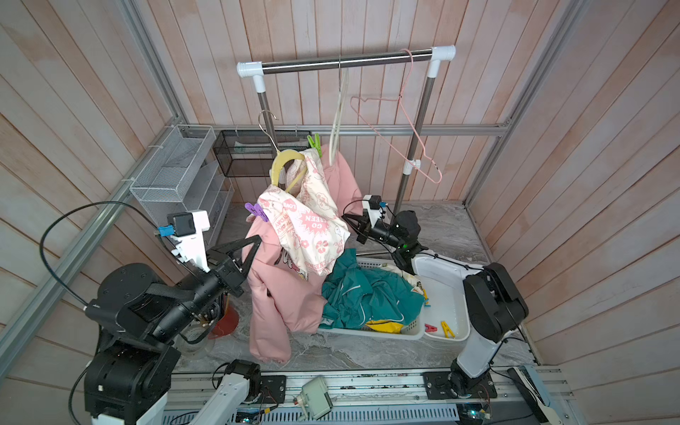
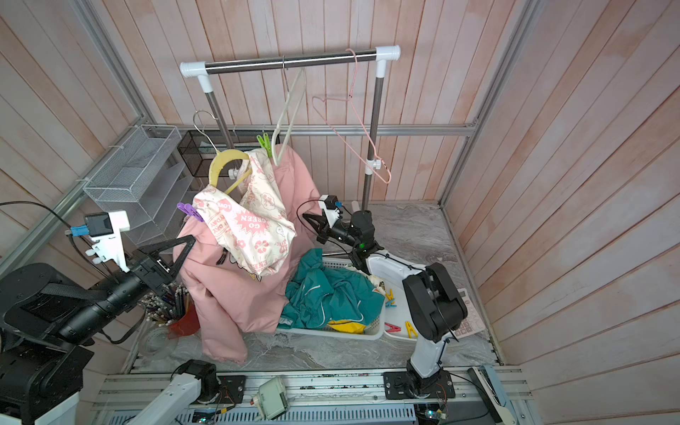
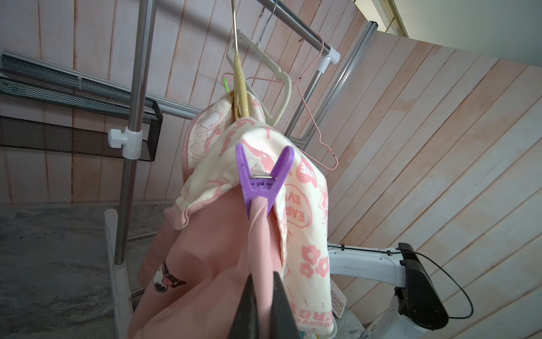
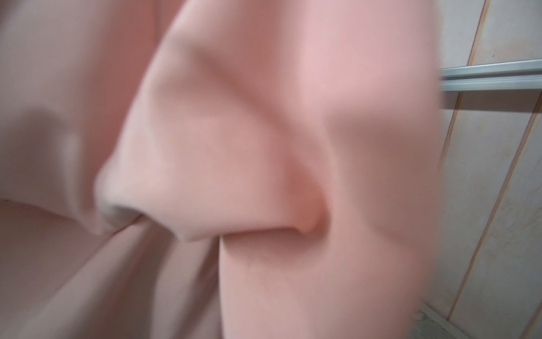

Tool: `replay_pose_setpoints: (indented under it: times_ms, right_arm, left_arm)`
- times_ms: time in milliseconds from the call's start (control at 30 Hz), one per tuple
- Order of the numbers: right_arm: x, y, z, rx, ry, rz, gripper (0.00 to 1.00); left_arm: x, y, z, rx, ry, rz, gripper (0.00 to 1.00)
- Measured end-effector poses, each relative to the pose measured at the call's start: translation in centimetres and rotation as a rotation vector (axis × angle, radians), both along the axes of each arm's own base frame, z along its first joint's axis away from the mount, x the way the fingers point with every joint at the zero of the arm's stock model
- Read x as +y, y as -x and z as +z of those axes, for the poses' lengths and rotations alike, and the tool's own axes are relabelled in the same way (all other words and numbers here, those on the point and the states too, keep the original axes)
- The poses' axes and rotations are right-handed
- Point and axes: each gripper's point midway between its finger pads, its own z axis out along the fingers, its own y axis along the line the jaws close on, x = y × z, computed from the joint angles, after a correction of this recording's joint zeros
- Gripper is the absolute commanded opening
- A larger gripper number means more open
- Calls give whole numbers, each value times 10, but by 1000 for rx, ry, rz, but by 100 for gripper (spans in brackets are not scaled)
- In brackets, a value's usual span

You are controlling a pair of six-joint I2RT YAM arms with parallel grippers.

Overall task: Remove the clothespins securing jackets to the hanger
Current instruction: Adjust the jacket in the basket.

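Next, my right gripper moves down and back over the teal jacket (image 1: 368, 294), which lies below it, and releases the cloth, since the yellow hanger (image 1: 285, 162) is off the bar.
A pink jacket (image 1: 287, 294) with cream pink-print lining hangs from a yellow hanger (image 1: 285, 162). A purple clothespin (image 1: 257, 212) (image 3: 264, 182) grips its near shoulder, and a green clothespin (image 1: 314, 143) stands at its far shoulder. My left gripper (image 1: 257, 239) (image 3: 265, 276) is shut on a fold of pink fabric just below the purple clothespin. My right gripper (image 1: 346, 217) is pressed into the jacket's far edge, shut on the cloth. Pink fabric (image 4: 264, 146) fills the right wrist view and hides the fingers. A teal jacket (image 1: 368, 294) and a yellow jacket (image 1: 382, 326) lie in a white basket (image 1: 412, 331).
A white tray (image 1: 452, 294) holds loose red (image 1: 430, 327) and yellow (image 1: 447, 329) clothespins. The rack bar (image 1: 346, 60) carries an empty white hanger (image 1: 338, 117) and a pink wire hanger (image 1: 404, 121). Wire shelves (image 1: 176, 165) stand at the back left, and a red cup of pencils (image 2: 182, 316) sits under my left arm.
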Motion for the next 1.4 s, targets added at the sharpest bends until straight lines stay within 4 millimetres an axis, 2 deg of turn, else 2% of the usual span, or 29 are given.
replay_pose_setpoints:
  times_ms: [233, 433, 733, 1067, 1133, 1200, 1333, 1400]
  right_arm:
    - [-38, 71, 33, -51, -30, -47, 0]
    - [-71, 104, 27, -9, -38, -118, 0]
    - [-114, 128, 6, 100, -45, -246, 0]
    - [-139, 136, -46, 256, -48, -345, 1]
    - [-144, 135, -56, 282, -42, -371, 5]
    - [-148, 134, -65, 312, -30, -396, 14]
    - [-153, 134, -76, 347, -5, -425, 52]
    - [-157, 136, -78, 348, 7, -442, 59]
  left_arm:
    - [-15, 2, -1, -16, 60, -104, 0]
    - [-29, 6, -7, -23, 112, -205, 0]
    - [-42, -7, -38, 20, 167, -286, 0]
    - [-54, -20, -71, 57, 184, -352, 0]
    - [-57, -23, -78, 70, 184, -363, 0]
    - [-63, -25, -83, 79, 182, -380, 0]
    - [-84, -31, -89, 72, 152, -416, 0]
    - [-95, -35, -95, 72, 125, -428, 0]
